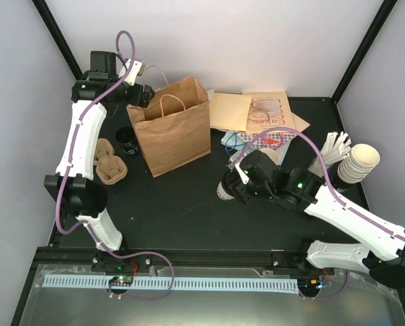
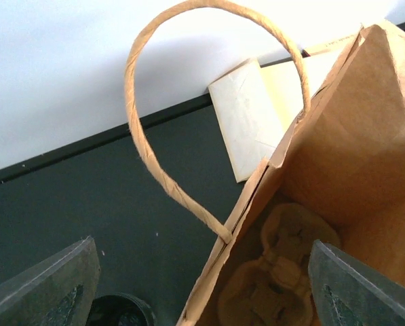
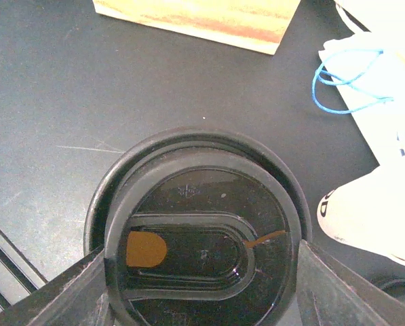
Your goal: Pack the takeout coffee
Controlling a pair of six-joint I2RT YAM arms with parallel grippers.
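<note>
My left gripper turns in line and lowers onto the bag's rim beside the handle's base next, as the bag's far rim [image 2: 256, 204] slants between its fingers.
The takeout coffee [image 1: 223, 191] is a cream cup with a round black lid [image 3: 202, 238], standing at table centre, right of the brown paper bag [image 1: 171, 125]. My right gripper [image 1: 232, 185] is over it, and its fingers [image 3: 87, 288] press both sides of the lid. The lid has an orange sip hole. The cup body is hidden in the right wrist view. My left gripper [image 1: 142, 92] is open and empty above the bag's far left rim [image 2: 256, 204]. A cardboard cup carrier [image 2: 283, 272] lies inside the bag.
A stack of black lids [image 1: 126, 139] and loose cup carriers [image 1: 110, 163] sit left of the bag. Flat paper bags [image 1: 236, 109] lie behind. Nested cream cups [image 1: 359, 163] stand at the far right. A white printed cup [image 3: 372, 210] is right beside the lid.
</note>
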